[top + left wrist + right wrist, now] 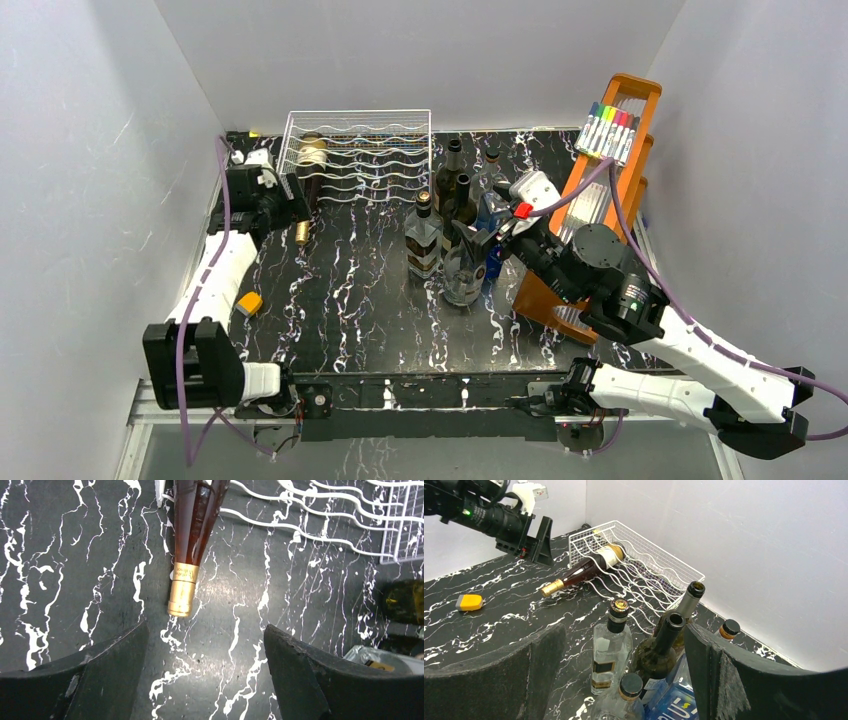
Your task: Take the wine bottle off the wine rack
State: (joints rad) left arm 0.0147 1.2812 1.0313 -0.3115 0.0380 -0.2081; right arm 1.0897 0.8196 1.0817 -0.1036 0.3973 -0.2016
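Note:
The gold-wrapped bottle neck (303, 226) is below my left gripper and sticks out clear of the wine rack (372, 150). My left gripper will next lower with its fingers on both sides of that neck and close.
The wine rack (372, 150) of thin white wire stands at the back of the table. A dark wine bottle (309, 185) lies in its leftmost cradle, with the neck sticking out forward and the gold cap (182, 590) low over the marble. My left gripper (290, 205) hangs just left of that neck, open. In its wrist view the black fingers (100, 672) frame bare table short of the cap, touching nothing. The bottle (589, 569) and rack (649, 562) also show in the right wrist view. My right gripper (624, 630) stands open above a cluster of upright bottles.
Several upright bottles (450, 235) crowd the table's middle right, under my right gripper (495, 240). A tall orange wooden rack (600, 210) with coloured markers leans at the right. A small orange object (249, 302) lies near the left arm. White walls enclose three sides.

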